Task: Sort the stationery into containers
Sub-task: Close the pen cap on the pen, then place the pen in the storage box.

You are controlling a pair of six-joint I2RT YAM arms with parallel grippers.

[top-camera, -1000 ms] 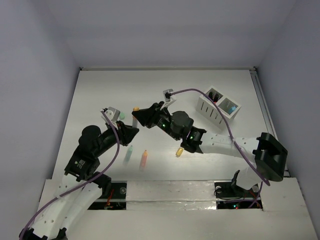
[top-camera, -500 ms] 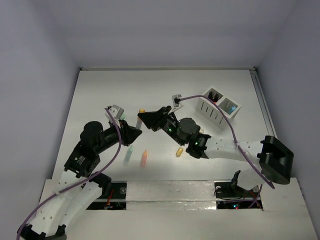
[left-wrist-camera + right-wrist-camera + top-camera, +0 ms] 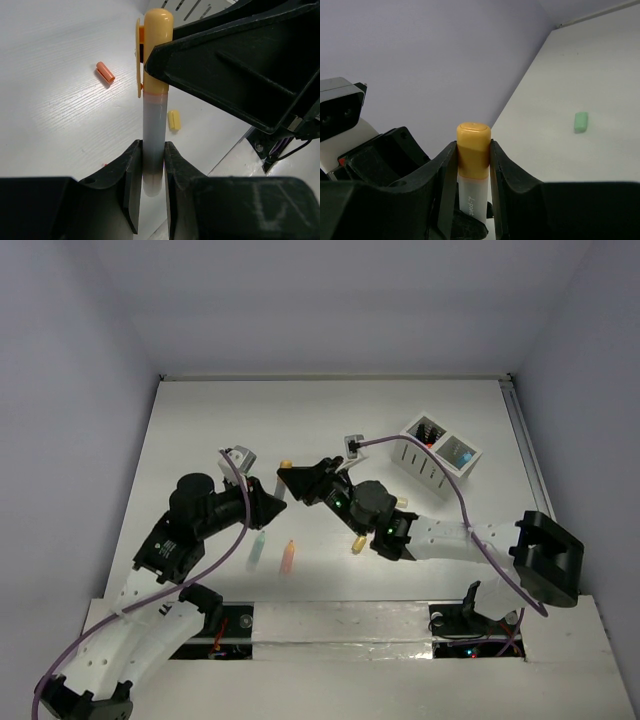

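Note:
My right gripper should swing outward and to the right in the top view next, over the box's section with the light blue item, because there is open room there.
A highlighter with a pale barrel [image 3: 154, 125] and an orange-yellow cap [image 3: 473, 150] is held in the air between both grippers. My left gripper [image 3: 152, 165] is shut on the lower barrel. My right gripper [image 3: 473, 160] is shut on the cap, and its black fingers [image 3: 225, 65] show from the right in the left wrist view. In the top view the left gripper [image 3: 272, 502] and the right gripper [image 3: 292, 480] meet left of the table's middle. The white divided box [image 3: 437, 453] stands at the back right with black and light blue items inside.
On the table lie a mint marker [image 3: 258, 548], an orange marker [image 3: 288, 556] and a yellow cap [image 3: 357, 543] near the front. A small orange cap [image 3: 105, 72] and a green cap [image 3: 581, 122] lie farther off. Grey walls enclose the table.
Both grippers have shifted a little to the right, with the highlighter between them. The left arm has moved along with the right gripper.

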